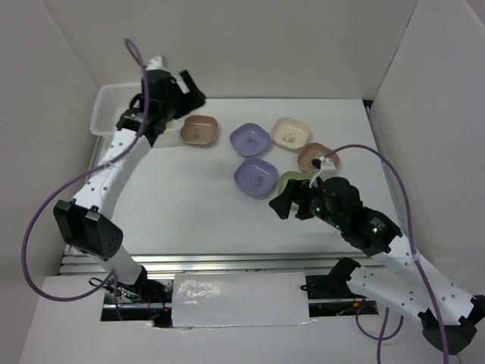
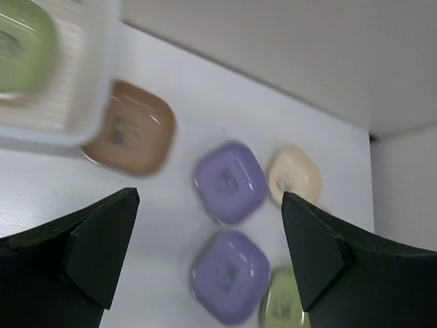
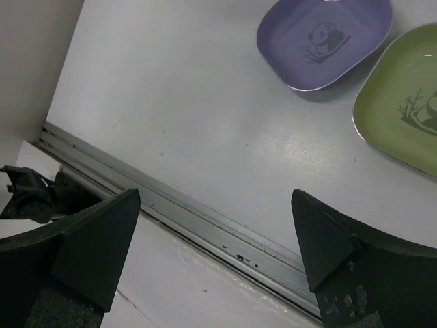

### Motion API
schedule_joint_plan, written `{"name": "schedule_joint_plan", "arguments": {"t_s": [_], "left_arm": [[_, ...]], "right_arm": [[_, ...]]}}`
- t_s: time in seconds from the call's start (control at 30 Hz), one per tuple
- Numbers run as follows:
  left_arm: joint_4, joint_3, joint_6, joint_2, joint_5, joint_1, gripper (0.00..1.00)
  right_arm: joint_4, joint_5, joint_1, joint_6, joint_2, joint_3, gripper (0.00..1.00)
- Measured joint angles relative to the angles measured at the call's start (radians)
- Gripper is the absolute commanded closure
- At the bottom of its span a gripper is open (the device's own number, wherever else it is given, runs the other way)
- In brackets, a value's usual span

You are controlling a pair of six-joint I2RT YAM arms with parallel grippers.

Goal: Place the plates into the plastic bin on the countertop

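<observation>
My left gripper goes back and down next onto the rim of the purple plate nearer the bar, since bare countertop leaves room there.
The white lattice plastic bin [image 1: 104,106] stands at the far left; the left wrist view shows its rim [image 2: 95,82] and a green plate [image 2: 20,44] inside. My left gripper [image 1: 191,89] hovers open and empty beside the bin, above a brown plate [image 1: 199,130]. On the countertop [image 1: 189,197] lie two purple plates [image 1: 251,139] [image 1: 256,176], a cream plate [image 1: 290,133], a second brown plate [image 1: 317,157] and a green plate [image 1: 292,184]. My right gripper [image 1: 286,203] is open and empty at the green plate's near edge, partly hiding it. In the right wrist view it [image 3: 215,239] hangs over the front rail.
White walls close in the countertop at the back and both sides. The metal rail [image 3: 205,219] runs along the front edge. A purple plate [image 3: 324,37] and the green plate [image 3: 403,116] lie beyond the right gripper. Cables loop from both arms.
</observation>
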State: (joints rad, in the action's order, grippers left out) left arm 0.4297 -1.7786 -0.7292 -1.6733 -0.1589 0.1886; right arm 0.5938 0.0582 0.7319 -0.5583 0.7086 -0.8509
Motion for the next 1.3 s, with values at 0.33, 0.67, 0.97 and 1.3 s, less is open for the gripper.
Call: {"name": "schedule_joint_plan", "arguments": {"t_s": [0.33, 0.67, 0.97, 1.3], "left_arm": [[0.013, 0.254, 0.122, -0.154, -0.064, 0.439, 0.01], [0.01, 0.246, 0.156, -0.381, -0.127, 0.456, 0.22], [-0.114, 0.269, 0.134, -0.373, -0.13, 0.46, 1.0], [0.095, 0.416, 0.095, 0.007, -0.253, 0.491, 1.0]], "right_arm": [[0.066, 0.047, -0.003, -0.048, -0.191, -0.033, 0.0], [0.091, 0.035, -0.003, -0.087, -0.238, -0.047, 0.0], [0.104, 0.023, -0.003, -0.103, -0.241, -0.047, 0.0], [0.099, 0.012, -0.003, -0.102, -0.202, -0.06, 0.0]]}}
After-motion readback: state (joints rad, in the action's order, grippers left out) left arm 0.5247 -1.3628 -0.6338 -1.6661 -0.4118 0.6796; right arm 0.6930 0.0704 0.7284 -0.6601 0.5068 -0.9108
